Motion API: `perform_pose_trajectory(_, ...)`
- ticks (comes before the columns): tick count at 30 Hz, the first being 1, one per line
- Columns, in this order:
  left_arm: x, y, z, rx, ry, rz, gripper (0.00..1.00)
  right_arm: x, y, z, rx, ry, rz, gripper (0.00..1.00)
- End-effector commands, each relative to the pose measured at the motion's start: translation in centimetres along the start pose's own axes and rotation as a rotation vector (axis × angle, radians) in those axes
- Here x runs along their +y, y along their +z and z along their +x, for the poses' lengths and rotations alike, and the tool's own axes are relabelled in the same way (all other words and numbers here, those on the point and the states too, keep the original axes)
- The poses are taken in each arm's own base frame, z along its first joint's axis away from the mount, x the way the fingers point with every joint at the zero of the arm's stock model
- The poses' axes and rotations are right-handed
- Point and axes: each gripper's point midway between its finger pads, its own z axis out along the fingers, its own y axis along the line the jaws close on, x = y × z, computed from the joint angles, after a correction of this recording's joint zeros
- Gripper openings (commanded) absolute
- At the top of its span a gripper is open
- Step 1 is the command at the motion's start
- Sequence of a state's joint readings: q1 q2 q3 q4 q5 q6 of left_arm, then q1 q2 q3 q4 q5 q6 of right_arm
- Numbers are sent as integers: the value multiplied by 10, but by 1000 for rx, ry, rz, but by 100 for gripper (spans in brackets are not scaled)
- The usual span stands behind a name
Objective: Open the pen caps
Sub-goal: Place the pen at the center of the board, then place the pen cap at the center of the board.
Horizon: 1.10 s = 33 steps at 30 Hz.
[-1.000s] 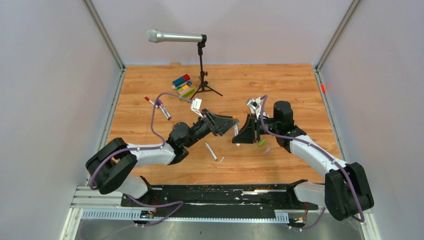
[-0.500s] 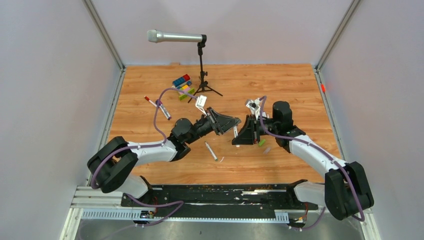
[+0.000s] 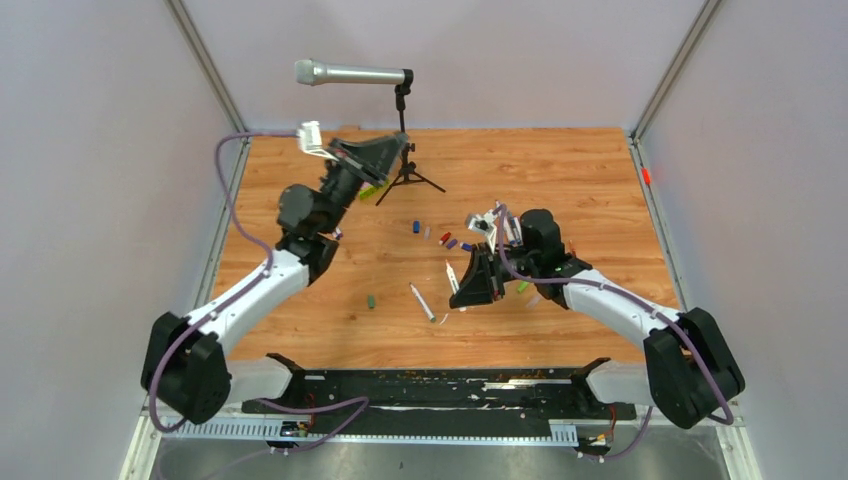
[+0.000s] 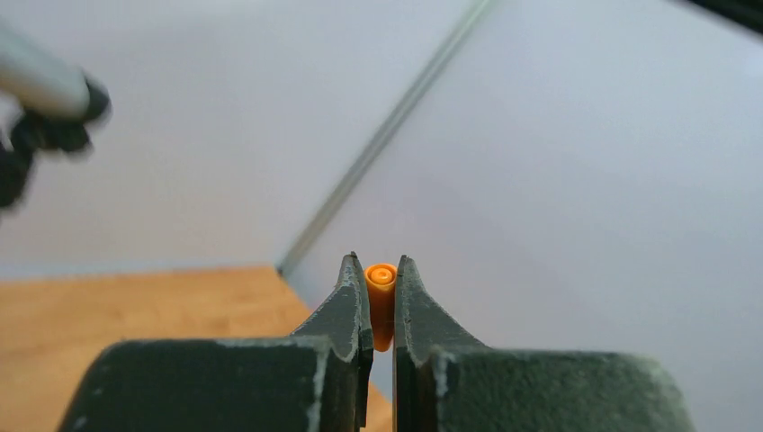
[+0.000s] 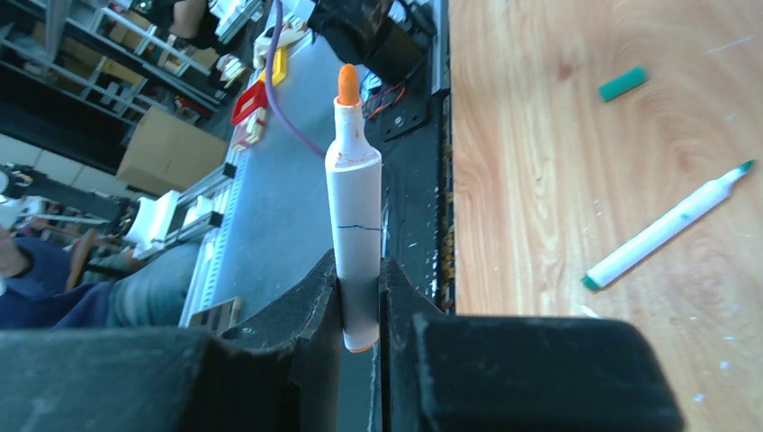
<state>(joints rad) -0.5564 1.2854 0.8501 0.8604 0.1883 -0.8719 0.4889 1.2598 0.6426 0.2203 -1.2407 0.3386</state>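
The orange cap (image 4: 381,301) is off its pen, so my left gripper next needs to tip over and go down and back to bare table beside the loose green cap.
My left gripper (image 4: 378,260) is shut on a small orange pen cap (image 4: 381,301), pinched upright between the jaws. In the top view the left gripper (image 3: 398,147) is raised at the back left, close to the microphone stand. My right gripper (image 5: 358,261) is shut on a white-barrelled pen (image 5: 354,198) whose orange tip (image 5: 348,85) is bare. The right gripper (image 3: 462,293) hangs low over the middle of the table. An uncapped green pen (image 3: 422,302) lies there. Loose caps lie nearby: blue (image 3: 416,227), red (image 3: 445,238), green (image 3: 371,300).
A silver microphone (image 3: 350,73) on a black tripod stand (image 3: 405,175) stands at the back, just beside the left gripper. Coloured toy blocks (image 3: 375,186) show partly under the left arm. Another green cap (image 3: 522,286) lies by the right arm. Grey walls enclose the table.
The left gripper closed on the orange cap at the pen's end, then swung up and back left with it. The right gripper kept the pen and shifted slightly toward the near left.
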Motion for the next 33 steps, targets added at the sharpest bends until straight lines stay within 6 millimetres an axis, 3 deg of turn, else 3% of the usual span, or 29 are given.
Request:
perform_pose_trajectory(1,-23,-9,-83,-259,115,-4,0,6,4,15,52,12,-66,0)
perform_pose_trajectory(8,-7,-33,-65,-178,103,-58,0,-9,3,16,70,-61,17,0)
perform_pose_trajectory(13,22,-56,-35,-49,79,-185,0,-28,2,19,82,-68,117,0)
perform_pose_trajectory(17,46,-82,-3,61,56,-292,0,-54,3,24,104,-71,258,0)
perform_pose_trajectory(25,124,-178,84,419,-41,-746,0,-104,13,38,148,51,554,0)
perform_pose_trajectory(30,153,-237,130,561,-143,-982,0,-120,29,55,224,120,617,1)
perform_pose_trajectory(33,162,-256,144,582,-133,-1075,0,-130,35,63,273,153,634,1)
